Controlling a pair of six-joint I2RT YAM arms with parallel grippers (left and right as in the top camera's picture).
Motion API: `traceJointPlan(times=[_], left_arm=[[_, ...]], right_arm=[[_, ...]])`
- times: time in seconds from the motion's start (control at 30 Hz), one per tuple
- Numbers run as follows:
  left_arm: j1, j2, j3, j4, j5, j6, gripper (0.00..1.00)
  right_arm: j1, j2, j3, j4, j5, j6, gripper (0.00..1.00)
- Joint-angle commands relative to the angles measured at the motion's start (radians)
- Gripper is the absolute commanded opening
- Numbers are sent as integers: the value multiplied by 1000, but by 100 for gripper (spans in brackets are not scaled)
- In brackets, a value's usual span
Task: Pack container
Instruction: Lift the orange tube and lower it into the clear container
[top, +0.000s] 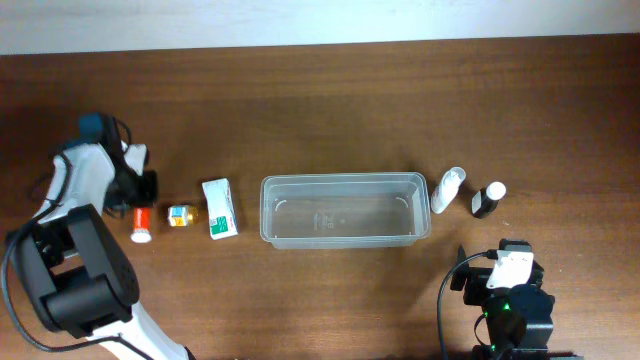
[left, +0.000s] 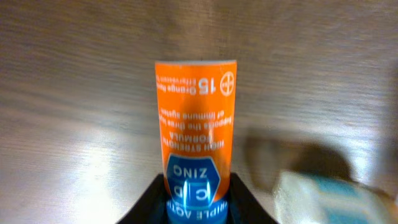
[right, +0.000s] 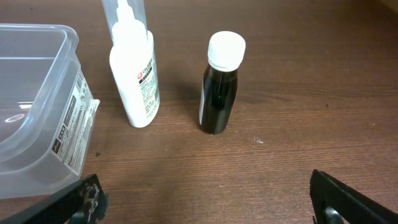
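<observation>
My left gripper holds the tube (left: 196, 112) and must next rise, move right in the overhead view and lower to release it in the container's empty end by the bottles.
The clear plastic container (top: 268, 210) stands at the table's middle with nothing in it; its corner shows in the right wrist view (right: 37, 112). An orange tube with a blue end (top: 141, 225) is held up off the wood at the left. My left gripper (top: 140, 192) is over its upper end. In the left wrist view the tube (left: 196, 112) runs away from the jaws (left: 198, 190), which press on both sides of its blue end. My right gripper (top: 505, 272) is open and empty near the front edge, its fingers (right: 202, 205) wide apart.
A small yellow jar (top: 181, 215) and a white-and-green box (top: 220, 208) lie between the tube and the container. A white bottle (top: 447, 190) (right: 134, 81) and a dark bottle with a white cap (top: 488, 199) (right: 219, 93) stand right of the container.
</observation>
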Motion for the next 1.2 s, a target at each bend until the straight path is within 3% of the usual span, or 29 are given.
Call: traceJointPlan(times=[0.0,0.1,0.27,0.57,0.67,0.83,1.17], left_arm=[[-27,-21,212,-106,40,2,7],[-74,-35,362,-211,132,23,4],[-231,-66,517,-294,347,233,4],[-640,-74,500,-290,347,632,1],[-756,-72,481,-273,292,706,1],[-914,-69,379,-171,271,823,1],[-984,-8,159,142,266,829,1]], right_arm=[[-8,-7,-8,2,1,11,98],[-8,-7,-8,2,2,11,98],[-8,-7,-8,2,2,11,99],[-8,-7,-8,2,1,11,98],[-8,-7,-8,2,1,11,98],[-8,-7,-8,2,1,11,98],[-8,-7,-8,2,1,11,98]])
